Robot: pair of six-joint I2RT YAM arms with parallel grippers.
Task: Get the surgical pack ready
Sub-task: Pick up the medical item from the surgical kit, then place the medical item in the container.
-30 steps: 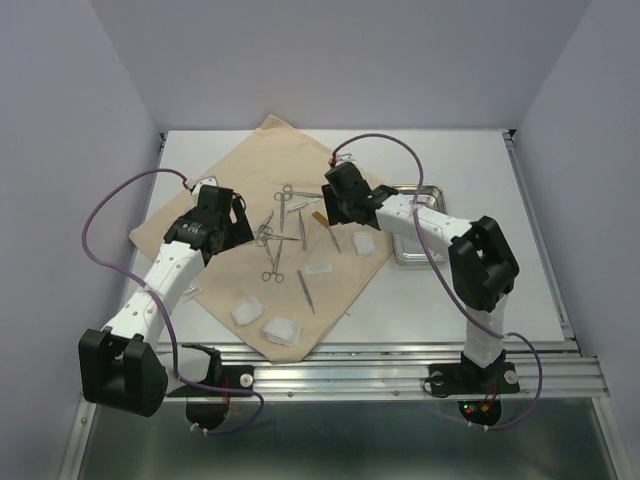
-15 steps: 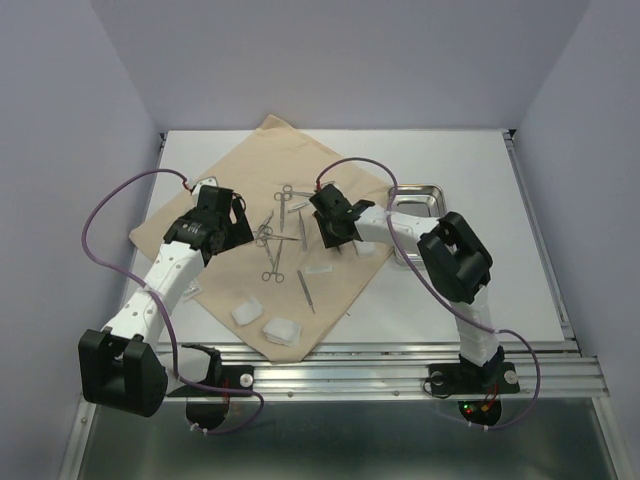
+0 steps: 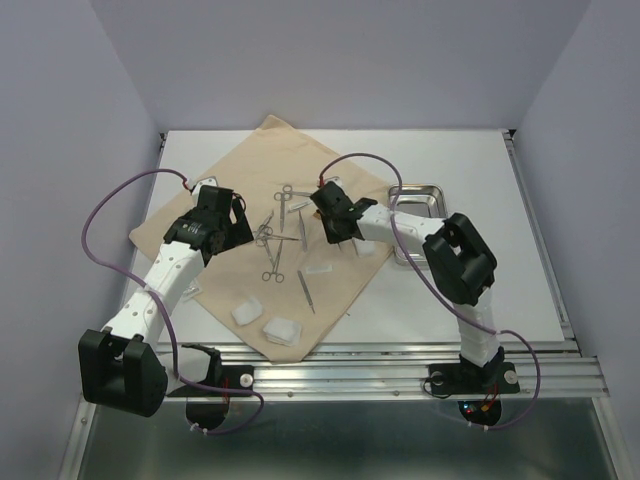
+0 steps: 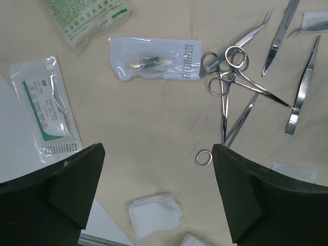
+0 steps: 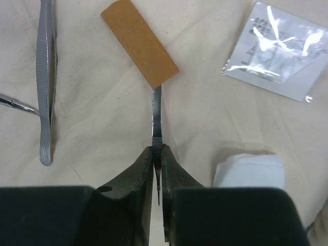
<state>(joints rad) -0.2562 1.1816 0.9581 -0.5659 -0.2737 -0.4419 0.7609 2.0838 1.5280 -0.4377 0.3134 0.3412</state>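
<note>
The tray is empty, so next I will lift my right gripper off the card sleeve, move it across past the gauze pad and lower it inside the steel tray's cloth-side edge.
The beige cloth lies spread over the table's left half, and the steel tray sits off its right corner. Scissors and forceps lie in a loose cluster on the cloth. My right gripper is low over the cloth and shut on a slim steel instrument. A brown card sleeve covers that instrument's far end. A white gauze pad lies just right of the fingers. My left gripper hovers open above the cloth, behind another gauze pad, holding nothing.
Sealed packets lie on the cloth's left part, and another packet lies beyond my right gripper. Long forceps lie left of the held instrument. Two gauze pads sit near the cloth's front corner.
My right arm has moved a little toward the front and down over the cloth, and its jaws have closed on the slim steel instrument. The left arm has not moved.
</note>
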